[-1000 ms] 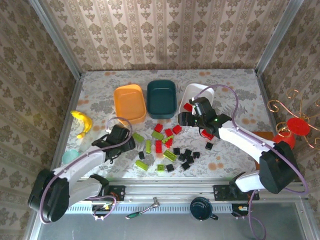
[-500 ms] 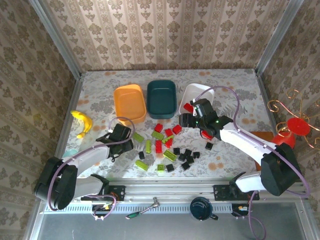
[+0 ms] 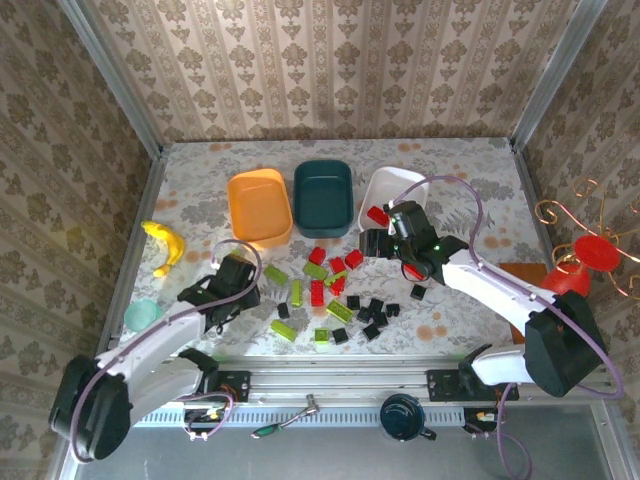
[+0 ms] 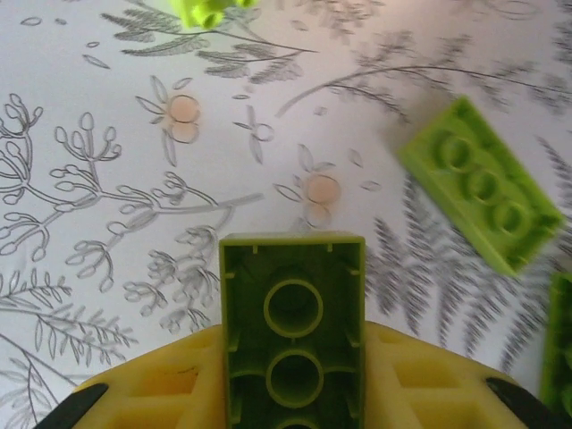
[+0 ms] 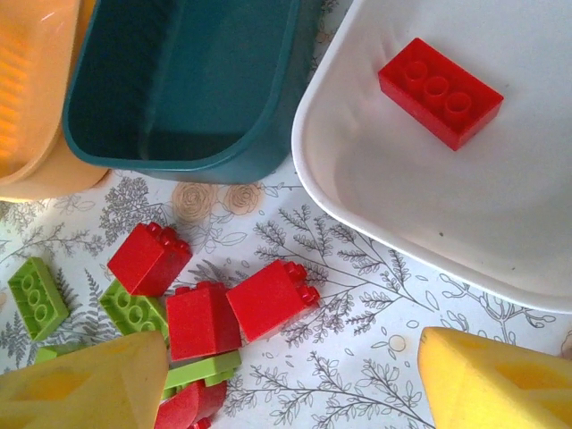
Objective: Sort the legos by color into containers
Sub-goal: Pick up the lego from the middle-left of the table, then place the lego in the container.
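Note:
The teal container is empty. My left gripper should next move outward past the orange container [image 3: 259, 205] and over the teal container's bottom to release the lime green lego.
My left gripper [image 4: 292, 398] is shut on a lime green lego [image 4: 292, 326], gripped by its sides with the hollow underside facing the camera. In the top view this gripper [image 3: 243, 287] sits left of the brick pile. Another lime lego [image 4: 480, 183] lies on the table just ahead. My right gripper [image 5: 290, 393] hangs open over red legos [image 5: 268, 299] between the pile and the white container [image 5: 500, 179]. One red lego [image 5: 440, 92] lies inside that tub. The orange container [image 3: 259, 205] and the teal container [image 3: 323, 195] stand beside it. Red, lime and black legos [image 3: 340, 300] are scattered mid-table.
A yellow banana [image 3: 165, 245] and a pale green cup [image 3: 142, 314] sit at the left edge. A red ornament on a wire stand [image 3: 597, 252] is at the far right. A dark mug [image 3: 403, 415] stands below the arm rail.
My left gripper has closed on the lime brick, and its arm has swung a little lower on the left. The right arm has hardly moved.

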`<state>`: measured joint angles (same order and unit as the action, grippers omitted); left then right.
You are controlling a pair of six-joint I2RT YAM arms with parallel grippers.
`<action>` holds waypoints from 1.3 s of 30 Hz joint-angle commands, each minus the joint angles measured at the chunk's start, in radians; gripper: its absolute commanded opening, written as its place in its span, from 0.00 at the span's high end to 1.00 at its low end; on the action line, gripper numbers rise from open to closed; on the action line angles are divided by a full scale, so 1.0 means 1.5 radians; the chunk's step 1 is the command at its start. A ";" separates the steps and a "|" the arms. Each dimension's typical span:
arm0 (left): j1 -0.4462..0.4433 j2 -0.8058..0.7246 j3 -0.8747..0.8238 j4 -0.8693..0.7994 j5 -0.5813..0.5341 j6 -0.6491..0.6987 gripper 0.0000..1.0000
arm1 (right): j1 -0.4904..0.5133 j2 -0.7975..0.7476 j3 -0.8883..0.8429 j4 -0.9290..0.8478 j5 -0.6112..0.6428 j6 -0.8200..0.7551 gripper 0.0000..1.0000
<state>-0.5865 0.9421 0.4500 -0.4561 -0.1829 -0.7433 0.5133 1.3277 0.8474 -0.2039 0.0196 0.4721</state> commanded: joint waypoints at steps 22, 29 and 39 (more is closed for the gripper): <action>-0.018 0.706 0.860 -0.037 0.070 0.174 0.80 | 0.000 -0.054 -0.051 -0.024 0.034 0.031 0.24; -0.005 0.904 1.070 -0.130 0.086 0.162 0.80 | 0.000 -0.083 -0.054 -0.043 0.042 0.028 0.24; -0.010 0.948 1.138 -0.139 0.100 0.148 0.46 | 0.000 -0.101 -0.055 -0.051 0.040 0.039 0.22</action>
<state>-0.5949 2.4073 2.1170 -0.6479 -0.0475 -0.5209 0.5133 1.1988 0.7769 -0.2501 0.0536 0.5087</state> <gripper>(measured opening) 0.531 0.780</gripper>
